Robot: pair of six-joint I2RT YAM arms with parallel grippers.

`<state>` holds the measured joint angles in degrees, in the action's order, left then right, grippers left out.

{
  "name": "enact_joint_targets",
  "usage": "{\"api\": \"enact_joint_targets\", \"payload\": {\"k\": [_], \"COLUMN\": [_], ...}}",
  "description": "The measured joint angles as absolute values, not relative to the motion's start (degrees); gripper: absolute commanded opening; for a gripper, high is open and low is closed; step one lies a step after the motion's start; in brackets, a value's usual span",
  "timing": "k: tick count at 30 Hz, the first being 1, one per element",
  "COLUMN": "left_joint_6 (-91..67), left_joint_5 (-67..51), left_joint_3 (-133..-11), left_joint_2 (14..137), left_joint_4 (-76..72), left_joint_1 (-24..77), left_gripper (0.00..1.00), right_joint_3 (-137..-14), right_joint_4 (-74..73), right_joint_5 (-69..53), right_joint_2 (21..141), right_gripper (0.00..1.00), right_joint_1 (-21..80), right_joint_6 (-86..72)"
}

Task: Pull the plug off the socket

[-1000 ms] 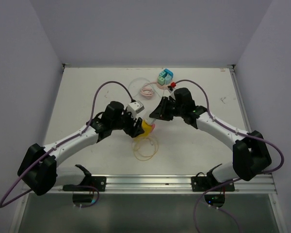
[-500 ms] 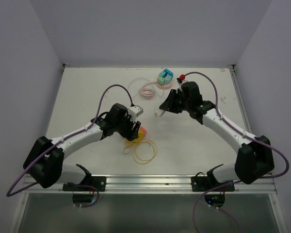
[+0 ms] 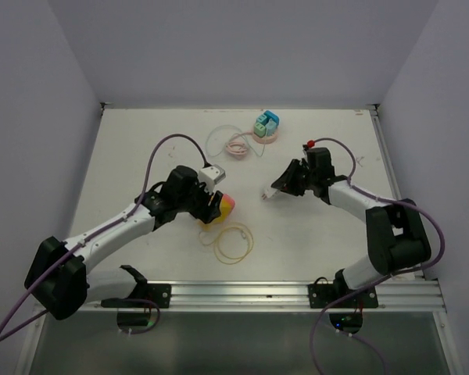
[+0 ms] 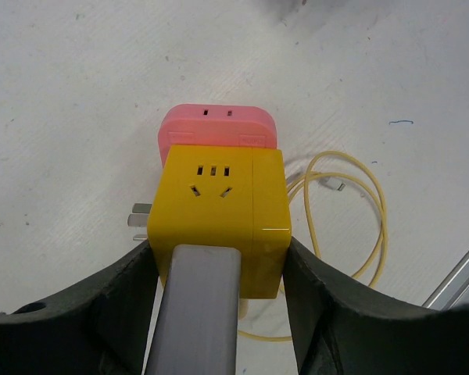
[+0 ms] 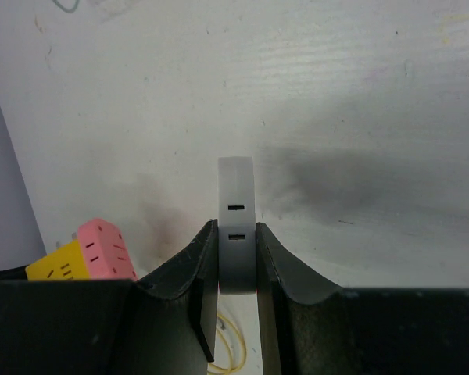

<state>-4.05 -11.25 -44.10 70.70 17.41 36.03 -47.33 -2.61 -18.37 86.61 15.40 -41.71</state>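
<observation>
The plug comes down to the bare table just beneath in my right gripper next and is released there, since a clear gap parts the plug from the socket.
The socket (image 4: pixel 219 207) is a yellow cube with a pink block (image 4: pixel 217 133) at its far end and metal prongs on its left side. My left gripper (image 4: pixel 223 262) is shut on the yellow cube's sides, low over the table; in the top view the socket (image 3: pixel 222 206) shows at the left fingertips. The plug (image 5: pixel 236 223) is a small white-grey piece with two slots, and my right gripper (image 5: pixel 236 246) is shut on it. In the top view the plug (image 3: pixel 267 194) hangs right of the socket, a clear gap between them. The socket (image 5: pixel 90 250) peeks in at the right wrist view's lower left.
A coiled yellow cable (image 3: pixel 232 241) lies just in front of the socket. At the back stand a teal and pink adapter (image 3: pixel 266 125) and a loose white-pink cable (image 3: pixel 233 144). Walls close the table on three sides.
Plug and socket were joined at the table's middle a second ago. The right gripper has drawn the plug away to the right, while the left gripper carried the socket slightly left.
</observation>
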Motion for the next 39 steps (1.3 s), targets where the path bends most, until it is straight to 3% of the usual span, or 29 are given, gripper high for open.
{"api": "enact_joint_targets", "payload": {"k": [5,9,10,12,13,17,20,27,39], "left_joint_6": [-4.1,-4.1,-4.1,-4.4,-4.4,-4.5,-4.5,-4.4,-4.3], "left_joint_5": [-11.3,-11.3,-11.3,-11.3,-11.3,-11.3,-11.4,-11.9,-13.3], "left_joint_3": [-42.5,-41.5,-41.4,-41.3,-41.3,-41.3,-41.3,-41.3,-39.5], "left_joint_2": [67.3,65.1,64.8,64.5,64.5,64.5,64.5,63.0,60.8], "left_joint_4": [16.3,15.3,15.0,14.6,14.3,14.2,14.2,13.8,11.4], "left_joint_1": [36.0,36.0,36.0,36.0,36.0,36.0,36.0,36.0,36.0], "left_gripper": [0.00,0.00,0.00,0.00,0.00,0.00,0.00,0.00,0.00], "right_joint_3": [-45.6,-45.5,-45.4,-45.3,-45.2,-45.2,-45.2,-45.4,-50.9], "right_joint_4": [2.8,5.4,5.7,5.8,5.7,3.8,0.1,-3.5,-1.7], "right_joint_5": [-21.3,-22.6,-22.7,-23.1,-23.1,-21.6,-19.9,-20.1,-25.5], "right_joint_2": [91.7,94.6,94.9,95.0,95.0,94.5,92.0,82.0,80.3], "right_gripper": [0.07,0.23,0.33,0.44,0.54,0.72,0.77,0.79,0.83], "right_joint_1": [14.9,13.4,13.0,12.3,12.0,11.7,11.7,12.7,29.6], "right_joint_6": [-43.4,-43.8,-43.8,-43.7,-43.5,-42.0,-40.5,-39.4,-41.3]}}
